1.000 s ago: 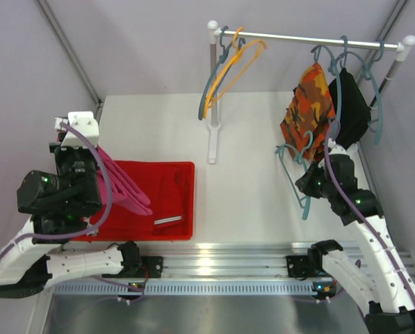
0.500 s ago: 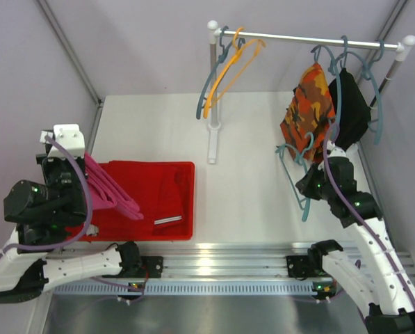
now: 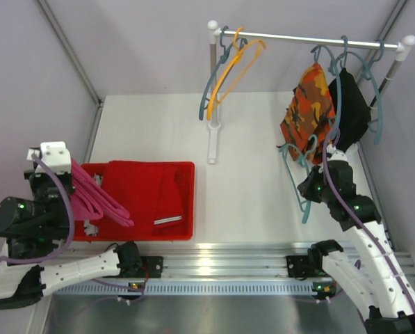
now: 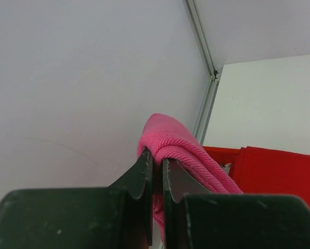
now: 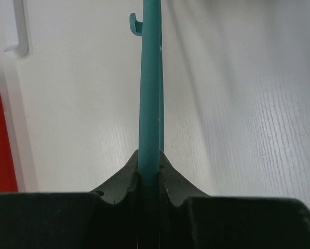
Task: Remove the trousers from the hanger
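Observation:
The left gripper sweeps down to the bin's post-side end point(image 3: 185, 182) next, which lies below it and to its right in the top view. It spreads the dangling trousers, then releases them.
My left gripper point(image 3: 71, 177) is shut on the magenta pink trousers point(image 3: 101, 203), which trail from the fingers down over the left end of the red bin point(image 3: 151, 165). In the left wrist view the jaws point(image 4: 156, 161) pinch a fold of the pink cloth point(image 4: 196, 154). My right gripper point(image 3: 310, 186) is shut on a bare teal hanger point(image 3: 295, 174), held low over the table; the right wrist view shows its bar point(image 5: 149, 78) clamped between the fingers point(image 5: 149, 162). Orange camouflage trousers point(image 3: 306, 104) and black trousers point(image 3: 352, 104) hang on teal hangers on the rail point(image 3: 311, 36). Red trousers point(image 3: 141, 191) lie in the bin. The black-and-white patterned trousers peek out at the bin's left end.
An empty orange hanger point(image 3: 233, 66) and empty teal hangers point(image 3: 211, 82) hang at the rail's left end, above the white post point(image 3: 213, 142). A small metal clip point(image 3: 169, 220) lies in the bin. Grey walls close in on the left and right.
My left arm has moved left and toward the near edge, dragging the pink trousers across to the bin's left end. The right arm has hardly moved.

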You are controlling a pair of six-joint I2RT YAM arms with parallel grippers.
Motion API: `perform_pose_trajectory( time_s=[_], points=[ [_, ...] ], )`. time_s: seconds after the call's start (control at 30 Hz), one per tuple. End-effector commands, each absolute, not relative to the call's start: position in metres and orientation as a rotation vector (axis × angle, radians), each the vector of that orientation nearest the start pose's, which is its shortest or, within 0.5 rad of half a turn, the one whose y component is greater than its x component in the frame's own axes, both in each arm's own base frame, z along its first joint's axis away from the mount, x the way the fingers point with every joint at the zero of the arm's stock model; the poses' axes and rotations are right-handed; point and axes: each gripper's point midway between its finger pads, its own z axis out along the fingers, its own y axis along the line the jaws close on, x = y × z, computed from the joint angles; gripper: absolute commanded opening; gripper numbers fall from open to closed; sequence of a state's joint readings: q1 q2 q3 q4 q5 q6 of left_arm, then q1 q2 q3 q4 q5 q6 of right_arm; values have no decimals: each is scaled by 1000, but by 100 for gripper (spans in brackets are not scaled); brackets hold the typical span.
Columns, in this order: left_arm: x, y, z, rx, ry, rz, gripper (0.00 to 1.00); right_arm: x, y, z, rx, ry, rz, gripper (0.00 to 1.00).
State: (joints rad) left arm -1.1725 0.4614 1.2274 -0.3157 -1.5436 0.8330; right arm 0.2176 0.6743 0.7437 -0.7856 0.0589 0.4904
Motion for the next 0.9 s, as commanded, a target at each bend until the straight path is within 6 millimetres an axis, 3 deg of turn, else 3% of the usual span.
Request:
perform_pose_trajectory(
  time_s=[0.0,0.27,0.57,0.87],
  points=[
    [140,101,413,-83,1692,757,0,215,50,162,370,2257,273,0],
    [156,62,386,-12,1688,811,0,214,52,164,345,2255,287,0],
    [186,-11,348,144,1664,957,0,218,59,166,288,2251,317,0],
    [224,-44,298,337,1653,1163,0,222,70,175,230,2241,383,0]
  ],
)
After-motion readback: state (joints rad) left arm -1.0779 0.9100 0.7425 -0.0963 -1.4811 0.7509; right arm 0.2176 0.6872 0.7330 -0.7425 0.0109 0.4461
